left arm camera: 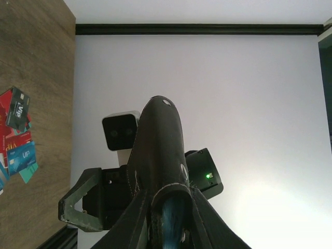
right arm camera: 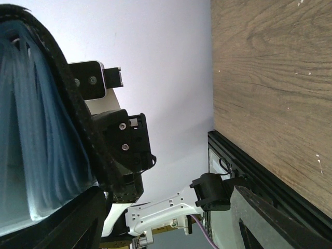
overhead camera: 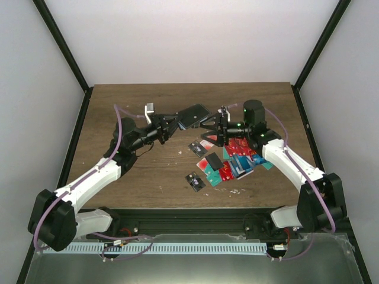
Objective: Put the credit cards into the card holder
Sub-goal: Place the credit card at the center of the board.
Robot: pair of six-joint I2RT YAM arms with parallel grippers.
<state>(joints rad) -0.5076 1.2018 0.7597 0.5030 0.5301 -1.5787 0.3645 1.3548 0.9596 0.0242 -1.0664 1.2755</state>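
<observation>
My left gripper moves back and down next to release the card holder (overhead camera: 193,115) on empty wood beside the lone black card, away from the heap.
My left gripper (overhead camera: 170,125) is shut on the black card holder (overhead camera: 193,115) and holds it in the air above the table's middle. In the left wrist view the holder (left arm camera: 158,150) sticks up between the fingers, showing its blue inside low down. My right gripper (overhead camera: 212,128) is open right beside the holder's free end. In the right wrist view the holder's light blue inside (right arm camera: 31,129) fills the left, beside one finger (right arm camera: 62,223). The credit cards (overhead camera: 232,161), red, teal, blue, black and white, lie in a heap below the right gripper. Some also show in the left wrist view (left arm camera: 18,129).
A lone black card (overhead camera: 195,181) lies nearer the front, apart from the heap. Another black card (overhead camera: 195,147) lies at the heap's left edge. The wooden table (overhead camera: 136,171) has black rails along its sides and front, with white walls around.
</observation>
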